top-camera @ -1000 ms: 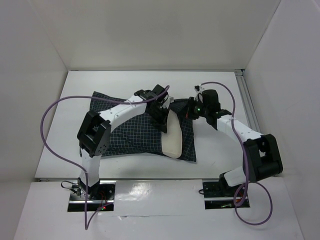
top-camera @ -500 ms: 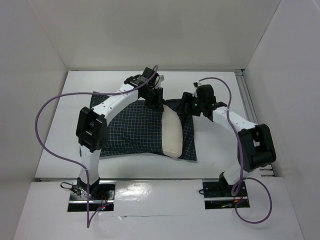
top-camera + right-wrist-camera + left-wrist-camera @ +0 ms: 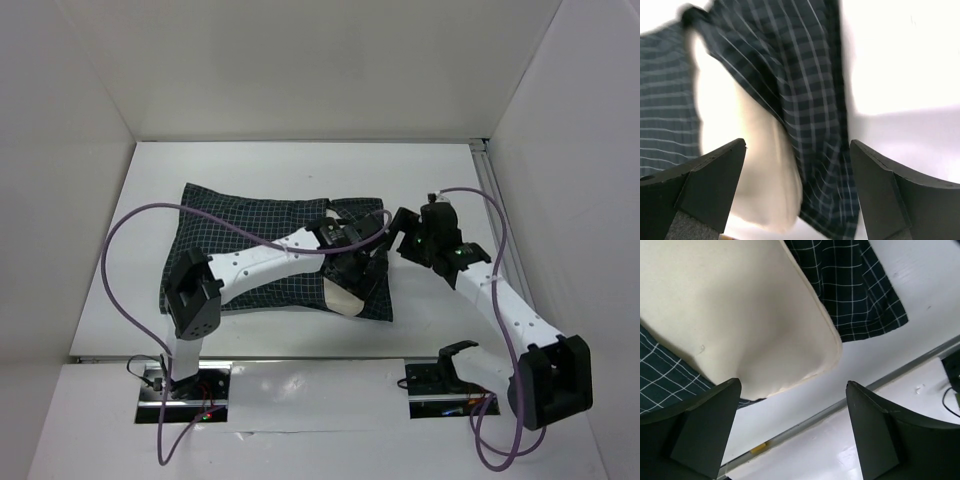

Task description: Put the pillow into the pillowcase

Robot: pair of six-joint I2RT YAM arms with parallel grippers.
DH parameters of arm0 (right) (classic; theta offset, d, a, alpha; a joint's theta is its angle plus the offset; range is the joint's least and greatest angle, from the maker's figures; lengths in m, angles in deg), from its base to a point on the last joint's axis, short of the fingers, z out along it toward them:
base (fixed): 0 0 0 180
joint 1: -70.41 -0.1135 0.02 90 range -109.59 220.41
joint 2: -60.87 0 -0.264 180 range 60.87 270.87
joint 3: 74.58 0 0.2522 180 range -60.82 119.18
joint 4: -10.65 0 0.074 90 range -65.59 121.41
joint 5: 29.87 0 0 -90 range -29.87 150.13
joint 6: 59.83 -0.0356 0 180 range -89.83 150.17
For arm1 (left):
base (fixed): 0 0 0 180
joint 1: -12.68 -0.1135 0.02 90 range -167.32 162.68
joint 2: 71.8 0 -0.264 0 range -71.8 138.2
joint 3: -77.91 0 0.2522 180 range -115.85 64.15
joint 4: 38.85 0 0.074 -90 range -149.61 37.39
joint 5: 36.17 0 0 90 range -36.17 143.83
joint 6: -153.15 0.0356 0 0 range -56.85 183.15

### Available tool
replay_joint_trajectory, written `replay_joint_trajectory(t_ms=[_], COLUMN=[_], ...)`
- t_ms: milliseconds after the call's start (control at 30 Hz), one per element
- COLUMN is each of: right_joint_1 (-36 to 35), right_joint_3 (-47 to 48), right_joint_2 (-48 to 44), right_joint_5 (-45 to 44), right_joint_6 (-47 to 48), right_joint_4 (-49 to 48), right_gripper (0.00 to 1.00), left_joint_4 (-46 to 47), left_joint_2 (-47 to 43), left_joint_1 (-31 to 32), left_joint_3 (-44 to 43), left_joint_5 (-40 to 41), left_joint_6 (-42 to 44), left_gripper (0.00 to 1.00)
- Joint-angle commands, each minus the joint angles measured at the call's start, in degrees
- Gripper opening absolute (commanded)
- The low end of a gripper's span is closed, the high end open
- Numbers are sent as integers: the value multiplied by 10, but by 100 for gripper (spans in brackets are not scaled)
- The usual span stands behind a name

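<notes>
The pillowcase leaves the pillow's near end bare below and outward of my gripper. My open left gripper needs to lower outward onto that end next and close there.
The pillowcase, dark with a thin white check, lies flat in the middle of the table. The cream pillow sticks out of its right end, mostly covered by fabric and by my left arm. My left gripper hovers over that exposed end, open and empty. In the left wrist view the pillow fills the top, with the pillowcase behind it, and the left gripper spans bare table. My right gripper hangs open beside the case's right edge; its wrist view shows the right gripper above the pillow and pillowcase.
White walls close the table at the back and both sides. A metal rail runs along the right side, and the table's front edge strip lies just beyond the pillow's end. Purple cables loop over both arms.
Both grippers have opened from shut. The left arm swung from the pillowcase's far edge to the pillow's near right end. The right arm drew back to the right.
</notes>
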Motion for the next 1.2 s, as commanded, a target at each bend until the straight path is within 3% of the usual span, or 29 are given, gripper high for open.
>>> replay_joint_trajectory(t_ms=[0, 333, 400, 433, 467, 500, 633, 800, 900, 1167], right_joint_1=[-1, 17, 23, 23, 23, 23, 23, 14, -4, -51], right_joint_3=[-13, -64, -75, -80, -80, -80, -75, -45, -16, 43], right_joint_2=[-24, -57, -65, -65, -65, -65, -51, -1, 36, 145], right_joint_5=[-21, 16, 31, 36, 50, 57, 122, 161, 156, 182], right_joint_6=[-29, -53, -60, -60, -60, -60, -55, -49, -37, -38], right_joint_4=[52, 63, 48, 48, 40, 29, -12, -72, -92, -166], right_gripper=[92, 95, 95, 95, 95, 95, 92, 76, 71, 69], left_joint_4=[35, 81, 95, 102, 102, 102, 112, 141, 141, 147], left_joint_2=[-14, 79, 85, 78, 64, 56, -1, -63, -75, -80], left_joint_1=[-4, -12, -31, -38, -53, -62, -116, -218, -251, -295], left_joint_3=[20, 30, 30, 36, 41, 41, 60, 88, 88, 81], left_joint_5=[48, 74, 59, 52, 45, 27, -52, -231, -282, -330], left_joint_6=[13, 2, 2, 7, 7, 14, 19, 30, 30, 30], left_gripper=[100, 97, 76, 33, 11, 0, 0, 0, 0, 0])
